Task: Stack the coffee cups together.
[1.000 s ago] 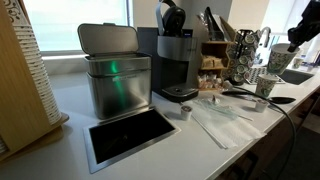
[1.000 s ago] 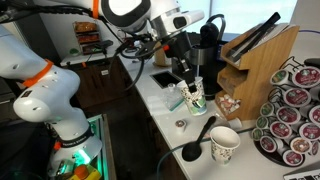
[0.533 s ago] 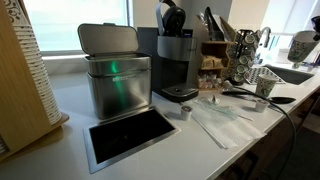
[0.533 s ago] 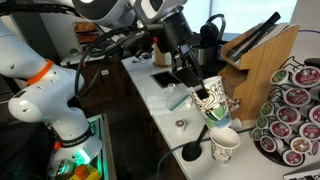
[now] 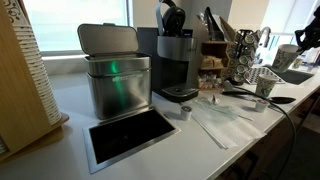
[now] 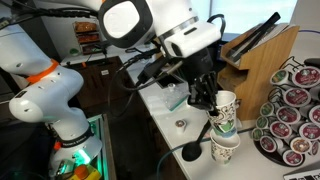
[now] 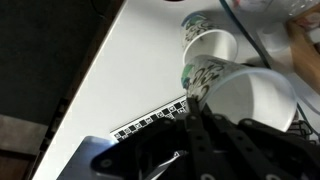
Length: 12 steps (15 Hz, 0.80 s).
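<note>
The held cup still hangs tilted above the standing cup's opening (image 6: 227, 140) (image 7: 216, 44), so my gripper will next turn and lower over it to release the held cup's rim.
My gripper (image 6: 212, 101) is shut on the rim of one whitish patterned coffee cup (image 6: 225, 108) and holds it tilted just above the second coffee cup (image 6: 224, 148), which stands upright on the white counter. In the wrist view the held cup (image 7: 250, 100) shows its wide open mouth beside my fingers (image 7: 195, 118). The standing cup (image 7: 210, 48) lies just beyond it. In an exterior view the standing cup (image 5: 265, 88) is at the far right, with my arm (image 5: 307, 35) above it.
A tiny white pod cup (image 6: 181, 124) with a brown lid sits on the counter (image 6: 165, 105), also seen in an exterior view (image 5: 185, 113). A black ladle (image 6: 195, 146) lies by the standing cup. A wooden caddy (image 6: 255, 60), a pod carousel (image 6: 295, 115), the coffee machine (image 5: 175, 60) and a steel bin (image 5: 115, 75) stand around.
My gripper has carried the held cup along the counter toward the standing cup and now holds it right above that cup. The standing cup has not moved.
</note>
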### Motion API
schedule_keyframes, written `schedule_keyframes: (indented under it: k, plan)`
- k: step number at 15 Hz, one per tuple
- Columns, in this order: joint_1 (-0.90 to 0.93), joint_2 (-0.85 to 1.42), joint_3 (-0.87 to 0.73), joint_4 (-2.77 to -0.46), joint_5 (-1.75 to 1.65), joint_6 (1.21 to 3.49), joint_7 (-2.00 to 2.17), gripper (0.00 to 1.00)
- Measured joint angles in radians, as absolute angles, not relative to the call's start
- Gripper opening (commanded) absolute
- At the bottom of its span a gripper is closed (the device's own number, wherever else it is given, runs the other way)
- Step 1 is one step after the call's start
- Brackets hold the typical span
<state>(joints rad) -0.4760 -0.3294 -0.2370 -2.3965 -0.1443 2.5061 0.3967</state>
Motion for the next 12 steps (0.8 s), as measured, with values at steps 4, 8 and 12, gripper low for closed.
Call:
schedule_keyframes:
  k: [4,8,12]
  plan:
    - [-0.408,-0.244,-0.303,-2.306,0.105,2.509,0.354,0.01]
    - [-0.382,-0.189,-0.334,-2.239,0.25,2.43,0.346,0.01]
    - [-0.386,-0.179,-0.351,-2.205,0.27,2.336,0.365,0.01]
